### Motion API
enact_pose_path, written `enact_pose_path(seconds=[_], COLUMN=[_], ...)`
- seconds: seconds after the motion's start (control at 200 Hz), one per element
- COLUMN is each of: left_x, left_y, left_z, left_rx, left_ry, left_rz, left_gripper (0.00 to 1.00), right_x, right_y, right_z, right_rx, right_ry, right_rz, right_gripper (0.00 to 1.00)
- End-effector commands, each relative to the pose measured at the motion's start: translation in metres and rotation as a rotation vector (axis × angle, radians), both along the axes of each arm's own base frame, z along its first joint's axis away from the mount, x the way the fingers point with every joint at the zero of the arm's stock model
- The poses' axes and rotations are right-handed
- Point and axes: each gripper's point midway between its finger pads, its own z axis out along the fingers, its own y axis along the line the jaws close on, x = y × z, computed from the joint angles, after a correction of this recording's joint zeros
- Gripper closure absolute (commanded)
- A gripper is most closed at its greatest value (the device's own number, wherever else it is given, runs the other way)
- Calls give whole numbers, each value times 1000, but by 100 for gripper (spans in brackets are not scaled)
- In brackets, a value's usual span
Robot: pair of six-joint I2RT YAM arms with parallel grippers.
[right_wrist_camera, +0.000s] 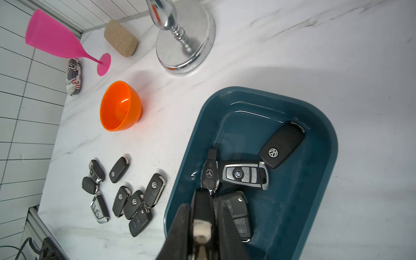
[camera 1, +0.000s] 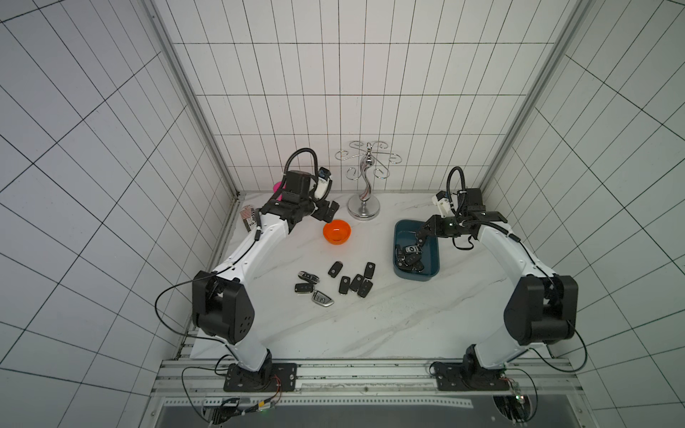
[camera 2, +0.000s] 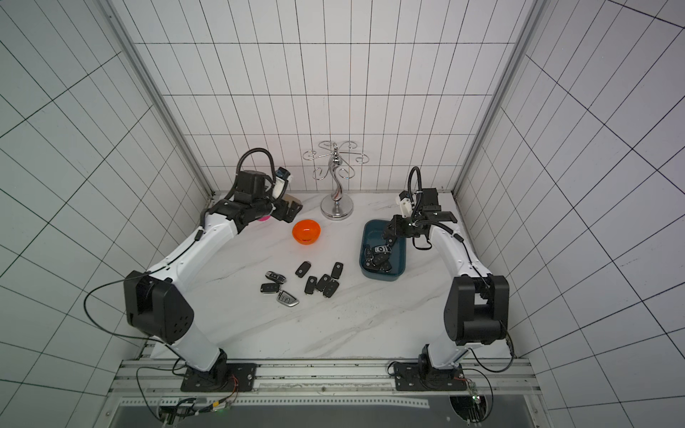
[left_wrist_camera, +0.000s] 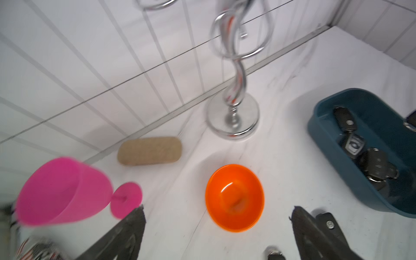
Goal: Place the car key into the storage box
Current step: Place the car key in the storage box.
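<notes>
I should lower my right gripper onto the star-marked key (camera 1: 401, 252) (right_wrist_camera: 210, 172) beside the silver-edged one and let go of the black car key, because that spot is below my gripper.
The dark teal storage box (camera 1: 432, 255) (camera 2: 399, 255) sits on the right side of the marble table, with several black car keys (right_wrist_camera: 245, 174) lying in it. My right gripper (camera 1: 424, 228) (right_wrist_camera: 203, 209) hangs over the box's far end. It is shut on a black car key (right_wrist_camera: 202, 200) that stands on edge between the fingers, a silver end toward the camera. Several more car keys (camera 1: 352, 281) (right_wrist_camera: 132, 198) lie loose on the table left of the box. My left gripper (camera 1: 326, 212) (left_wrist_camera: 217, 209) is open and empty, raised at the back left near the orange bowl.
A small orange bowl (camera 1: 336, 231) stands between the arms, with a chrome hook stand (camera 1: 364, 207) behind it. A pink goblet (right_wrist_camera: 56, 38), a tan case (left_wrist_camera: 149, 150) and a patterned case (right_wrist_camera: 73, 77) sit by the back left wall.
</notes>
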Motion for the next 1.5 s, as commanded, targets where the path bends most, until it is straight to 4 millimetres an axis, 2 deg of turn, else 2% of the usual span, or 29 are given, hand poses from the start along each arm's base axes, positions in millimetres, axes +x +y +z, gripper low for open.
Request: enact_pose_path(seconds=[0.0, 0.08, 0.165, 0.27, 0.375, 0.505, 0.62, 0.78, 0.934, 1.014, 1.264, 1.304, 1.429, 1.494], left_x=[-42, -69, -91, -113, -125, -137, -153, -176, -180, -180, -180, -186, -200, -206], left_y=[29, 51, 69, 83, 92, 92, 82, 75, 76, 75, 73, 71, 69, 68], left_z=[-33, -57, -78, -92, -101, -104, -109, -127, -138, -142, -147, -150, -162, -166], left_rx=[0, 62, 100, 152, 172, 157, 151, 184, 209, 206, 201, 203, 231, 255], left_ry=[246, 379, 435, 447, 433, 417, 437, 462, 433, 444, 456, 474, 505, 495], left_rz=[39, 47, 70, 85, 118, 107, 8, -136, -168, -170, -187, -220, -317, -378], left_gripper=[1, 3, 5, 5, 7, 8, 8, 9, 9, 9, 9, 9, 9, 9], right_x=[-4, -2, -4, -5, -1, 1, 4, 9, 15, 18, 29, 30, 33, 35], right_y=[12, 23, 38, 49, 53, 51, 50, 54, 54, 52, 42, 42, 37, 35], right_z=[-11, -17, -22, -31, -43, -58, -68, -78, -83, -86, -99, -99, -101, -102], right_rx=[0, 25, 42, 38, 28, 8, 0, 9, 5, -12, -76, -81, -104, -106], right_ry=[70, 96, 123, 148, 173, 229, 257, 286, 297, 298, 304, 302, 300, 300], right_rz=[77, 107, 154, 179, 185, 168, 161, 165, 166, 154, 126, 124, 111, 104], right_gripper=[100, 100, 100, 100, 100, 100, 100, 100, 100, 94, 93, 89, 67, 62])
